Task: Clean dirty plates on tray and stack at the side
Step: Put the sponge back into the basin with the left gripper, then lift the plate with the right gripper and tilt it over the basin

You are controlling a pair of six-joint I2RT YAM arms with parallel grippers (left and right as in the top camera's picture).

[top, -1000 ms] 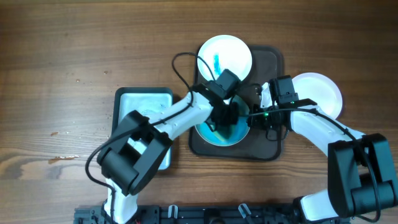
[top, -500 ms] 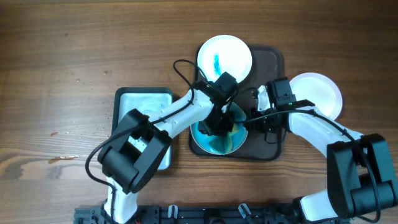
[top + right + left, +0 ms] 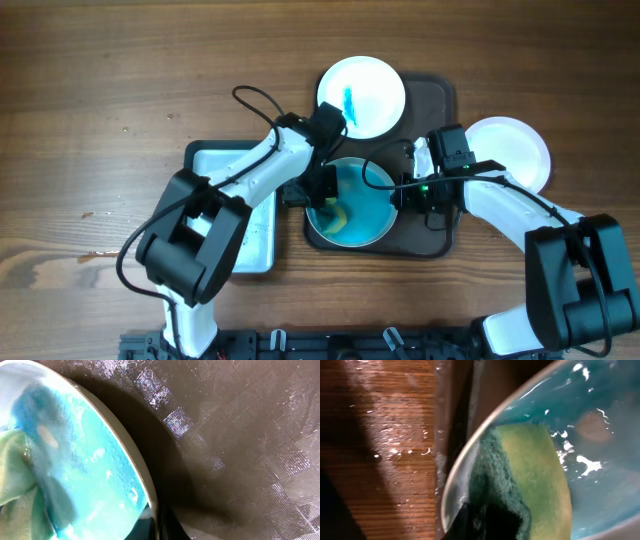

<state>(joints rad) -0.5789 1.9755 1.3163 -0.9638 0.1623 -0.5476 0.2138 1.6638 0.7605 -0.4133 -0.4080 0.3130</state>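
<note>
My left gripper needs to rise off the plate and then lower the sponge (image 3: 530, 485) into the water in the metal pan, because the plate is covered in wet blue.
A plate (image 3: 360, 205) smeared blue lies on the front of the dark tray (image 3: 440, 100). My left gripper (image 3: 322, 190) is shut on a yellow-green sponge (image 3: 530, 485) and presses it on the plate's left rim. My right gripper (image 3: 408, 192) is shut on the plate's right rim (image 3: 145, 490). A second plate (image 3: 362, 95) with a blue streak sits at the back of the tray. A clean white plate (image 3: 515, 150) lies on the table to the right of the tray.
A shallow metal pan (image 3: 235, 165) with water stands left of the tray, under my left arm. Wooden table (image 3: 100, 100) all around. The left arm's cable loops above the pan.
My left gripper has dragged the sponge from the middle of the blue plate to its left rim. The right gripper has kept its hold on the plate's right rim.
</note>
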